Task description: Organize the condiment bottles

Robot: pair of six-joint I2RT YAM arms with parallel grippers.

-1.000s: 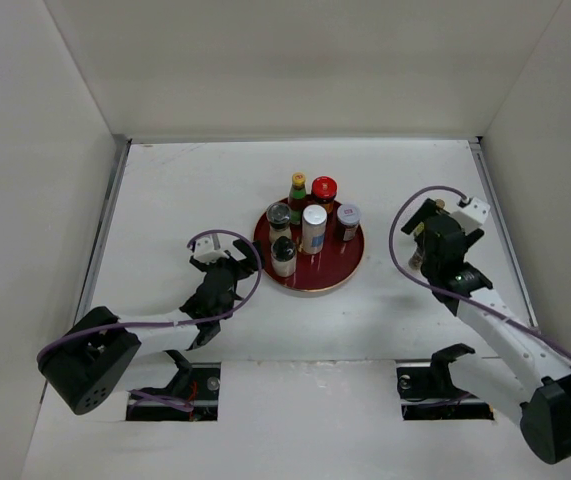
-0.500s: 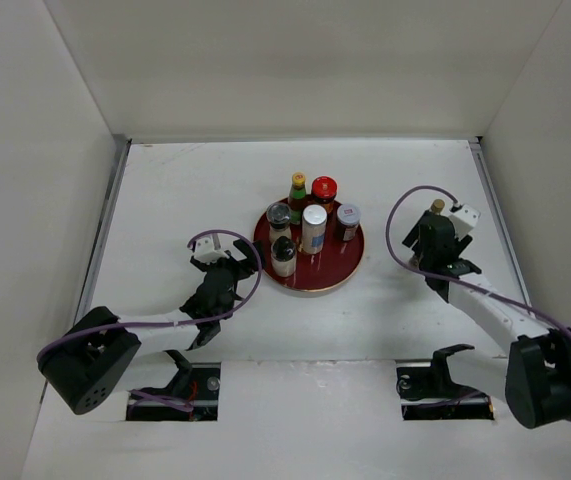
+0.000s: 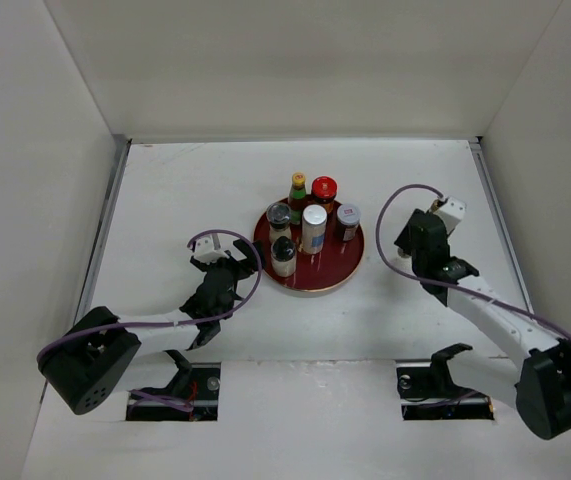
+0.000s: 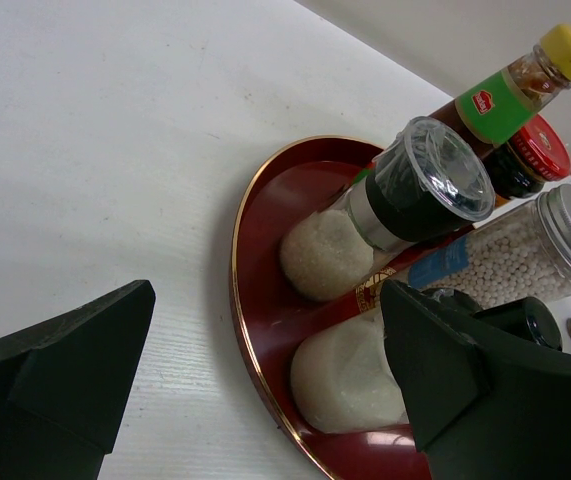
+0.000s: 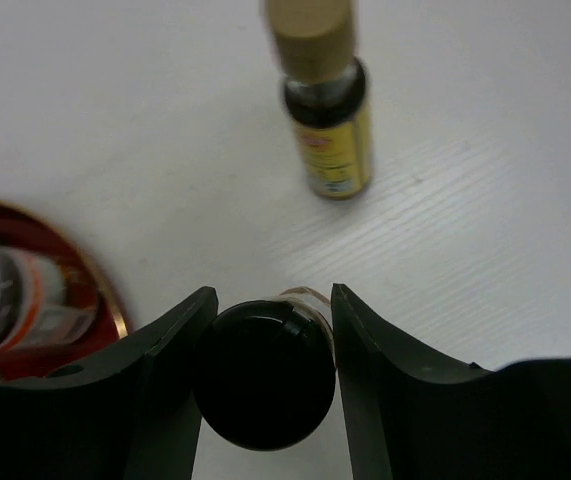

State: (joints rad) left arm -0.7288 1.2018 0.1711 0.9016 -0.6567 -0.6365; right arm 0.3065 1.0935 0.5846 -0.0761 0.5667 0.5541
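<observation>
I should next lift my right gripper, move it across to the left in the top view over the tray's bare spot beside the black-topped jar [image 3: 283, 252], lower it and let go.
Six condiment bottles stand on the round red tray [image 3: 310, 287]: a green-labelled yellow-capped bottle [image 3: 297, 186], a red-lidded jar [image 3: 324, 188], a white shaker [image 3: 314, 228], a silver-lidded jar [image 3: 348, 218], a clear-capped grinder [image 3: 279, 215] and a black-topped jar [image 3: 283, 252]. My left gripper [image 3: 233, 262] is open at the tray's left rim [image 4: 250, 300], nothing between its fingers. Right of the tray, my right gripper [image 5: 265, 340] has its jaws against both sides of a black-lidded jar [image 5: 263, 385]. A slim tan-capped bottle [image 5: 327, 110] stands just beyond it on the table.
White walls close the table at the left, back and right. The tray's edge [image 5: 115, 310] lies a short way left of the right gripper. Both arm bases sit at the near edge beside two dark slots [image 3: 445, 395].
My right gripper has swung left toward the tray and drawn its jaws in around the black-lidded jar. The left arm and the bottles on the tray have not moved.
</observation>
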